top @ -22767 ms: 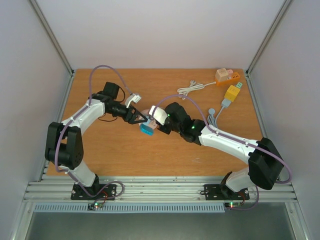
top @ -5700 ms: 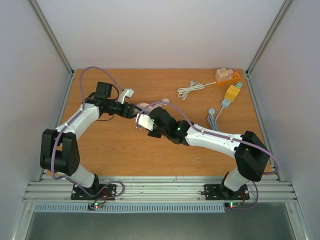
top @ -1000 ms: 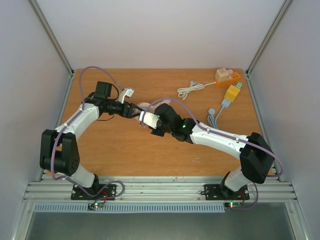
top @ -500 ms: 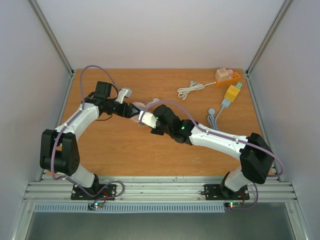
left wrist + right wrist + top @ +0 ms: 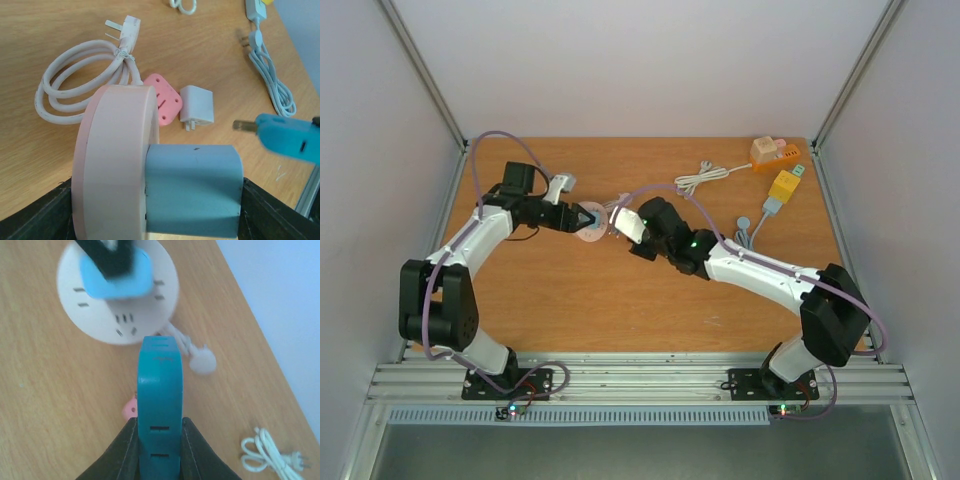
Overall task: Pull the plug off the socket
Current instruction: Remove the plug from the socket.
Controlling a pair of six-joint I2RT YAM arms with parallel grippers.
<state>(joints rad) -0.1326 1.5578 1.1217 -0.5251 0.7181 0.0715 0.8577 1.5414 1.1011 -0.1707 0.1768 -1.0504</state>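
Note:
My right gripper moves down and away from the socket [image 5: 591, 226] next and releases the unplugged teal plug on the bare tabletop beside the white charger.
My left gripper [image 5: 157, 207] is shut across a round pink-white socket [image 5: 115, 160] and the light-blue adapter block [image 5: 192, 190] plugged into its face, and holds them off the table. In the top view the left gripper [image 5: 578, 216] and the socket [image 5: 591, 226] are at centre left. My right gripper [image 5: 160, 427] is shut on a flat teal plug [image 5: 160, 400]. The teal plug is apart from the socket [image 5: 117, 310], with a gap between them. Its bare metal prong shows in the left wrist view [image 5: 244, 125]. The right gripper [image 5: 618, 221] is just right of the socket.
The socket's own coiled white cable [image 5: 80, 75] hangs from it, and below the grippers lie a small pink adapter [image 5: 163, 97] and a white charger [image 5: 196, 105]. At the back right are an orange power strip [image 5: 767, 152], a yellow one [image 5: 784, 185], a white cord [image 5: 698, 178] and a grey cord [image 5: 750, 232].
The teal plug and the socket were together; now they are apart. My left gripper has drawn the socket left and back, and my right gripper has moved right and back with the plug.

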